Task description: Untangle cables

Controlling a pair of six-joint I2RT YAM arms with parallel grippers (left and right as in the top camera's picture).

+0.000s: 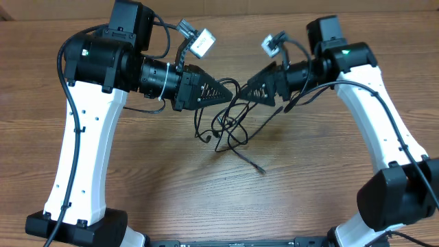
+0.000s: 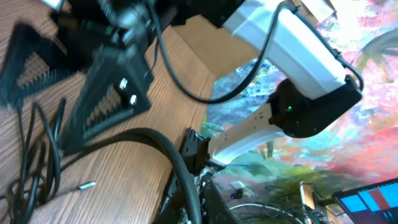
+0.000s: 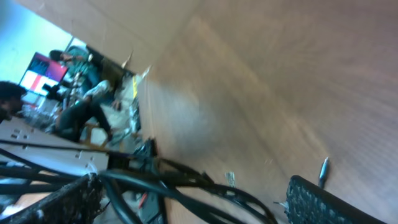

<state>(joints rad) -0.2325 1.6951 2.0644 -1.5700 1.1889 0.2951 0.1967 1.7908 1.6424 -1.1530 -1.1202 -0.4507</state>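
Next, the left gripper eases outward to the bare wood beyond the tangle (image 1: 225, 68) and releases the cable, since my right gripper straddles several pieces of cable.
The cables (image 1: 230, 123) form a loose black tangle at mid-table, partly lifted, with one plug end (image 1: 261, 169) trailing toward the front. My left gripper (image 1: 228, 93) comes in from the left, shut on a cable at the top of the tangle. In the left wrist view that cable (image 2: 168, 155) curves thick and close to the lens, and my own shut fingers show at the bottom edge. My right gripper (image 1: 248, 89) faces it from the right and stands open. In the right wrist view the right gripper (image 3: 193, 196) has several cable strands (image 3: 186, 180) running between its wide-apart fingers, untouched by the pads.
The wooden table (image 1: 137, 171) carries both white arms, their bases at the front corners. Thicker black arm cables (image 1: 384, 116) run along the right arm. A silvery plug tip (image 2: 84, 185) lies on the wood. The table edge (image 2: 205, 106) drops off to clutter beyond.
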